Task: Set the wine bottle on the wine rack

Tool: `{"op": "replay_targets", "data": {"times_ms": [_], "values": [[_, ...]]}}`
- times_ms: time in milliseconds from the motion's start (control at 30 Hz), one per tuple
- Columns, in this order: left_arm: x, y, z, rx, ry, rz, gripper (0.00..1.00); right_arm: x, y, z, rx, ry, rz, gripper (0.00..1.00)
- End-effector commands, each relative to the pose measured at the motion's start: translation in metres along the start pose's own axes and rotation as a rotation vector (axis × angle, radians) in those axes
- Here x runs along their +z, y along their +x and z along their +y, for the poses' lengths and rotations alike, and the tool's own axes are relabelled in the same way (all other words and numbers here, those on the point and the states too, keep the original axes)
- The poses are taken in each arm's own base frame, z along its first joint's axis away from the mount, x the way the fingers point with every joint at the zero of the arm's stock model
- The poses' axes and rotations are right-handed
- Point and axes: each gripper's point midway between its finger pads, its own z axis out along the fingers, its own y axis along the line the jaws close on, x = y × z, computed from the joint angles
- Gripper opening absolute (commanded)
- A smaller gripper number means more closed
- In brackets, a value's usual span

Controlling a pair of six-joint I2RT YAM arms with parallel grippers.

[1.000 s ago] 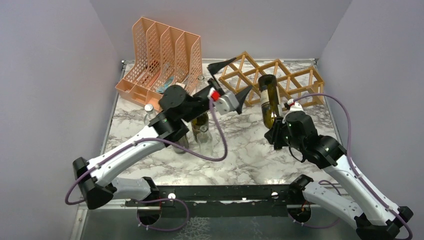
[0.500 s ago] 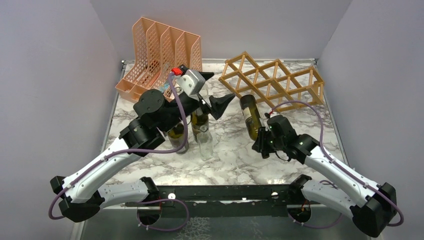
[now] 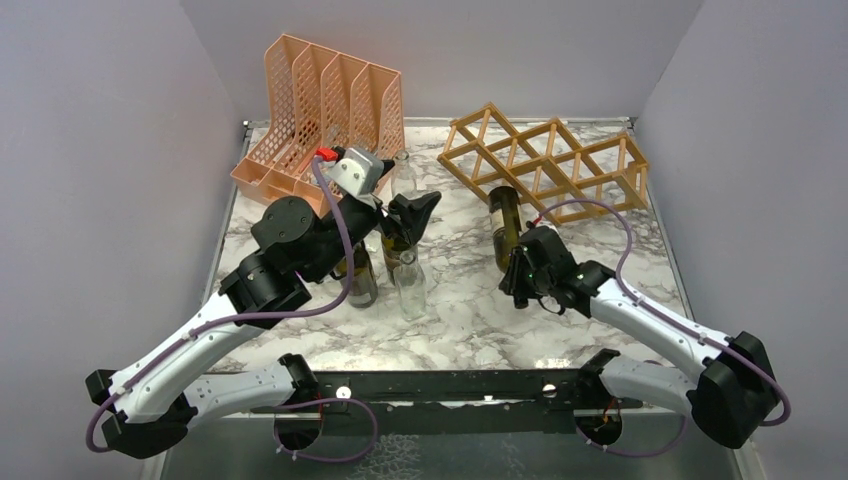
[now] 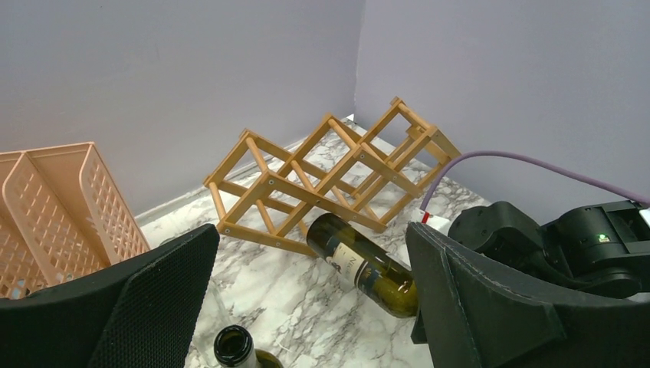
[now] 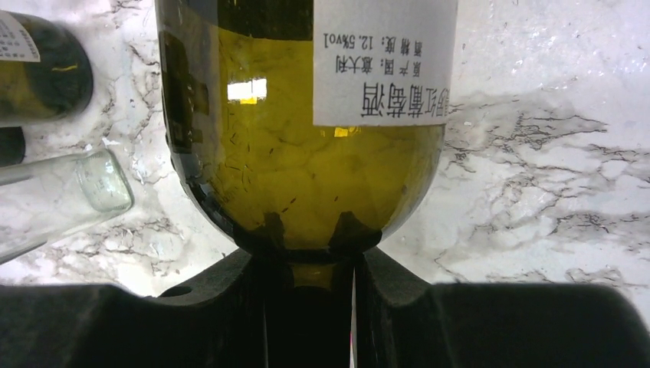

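The robot will next push the wine bottle in its right gripper outward, base-first into the rack's front opening (image 3: 500,174), and let go of the bottle's neck, because the bottle's base faces the rack.
The wine bottle (image 3: 503,230) is dark green with a white label and lies tilted, its base pointing at the wine rack (image 3: 545,160). My right gripper (image 3: 520,272) is shut on its neck; in the right wrist view the fingers (image 5: 230,284) clamp just under the bottle's shoulder (image 5: 291,153). The left wrist view shows the bottle's base (image 4: 364,264) close to the front lower slat of the tan lattice rack (image 4: 329,172); whether they touch I cannot tell. My left gripper (image 3: 400,212) hangs open above a cluster of standing bottles, left of the wine bottle, with nothing between its fingers (image 4: 146,307).
A peach mesh file organizer (image 3: 320,110) stands at the back left. Standing bottles are grouped mid-table: a clear one (image 3: 408,285), a green one (image 3: 358,275) and another whose open mouth (image 4: 234,346) is under the left gripper. Walls enclose the back and sides.
The right arm has lowered the wine bottle and laid it flatter, its base now low before the rack. The left gripper has swung left, away from the rack, to above the standing bottles.
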Motion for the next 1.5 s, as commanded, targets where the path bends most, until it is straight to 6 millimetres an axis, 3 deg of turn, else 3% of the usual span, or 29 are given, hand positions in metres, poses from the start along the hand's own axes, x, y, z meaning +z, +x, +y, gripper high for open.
{"op": "replay_targets", "data": {"times_ms": [0, 400, 833, 1033, 1467], "values": [[0.000, 0.000, 0.005, 0.011, -0.028, -0.005, 0.99, 0.005, -0.055, 0.016, 0.080, -0.019, -0.224, 0.01], [-0.001, -0.003, 0.001, 0.008, -0.004, -0.034, 0.99, 0.024, -0.091, 0.026, 0.154, 0.012, -0.329, 0.01], [-0.010, -0.007, 0.001, -0.009, 0.001, -0.045, 0.99, 0.051, -0.114, 0.036, 0.211, 0.077, -0.329, 0.01], [-0.013, -0.007, 0.001, -0.011, 0.006, -0.042, 0.99, 0.063, -0.130, 0.026, 0.234, 0.118, -0.301, 0.01], [-0.017, -0.008, -0.001, 0.004, 0.027, -0.041, 0.99, 0.091, -0.164, 0.027, 0.104, 0.033, -0.251, 0.01]]}}
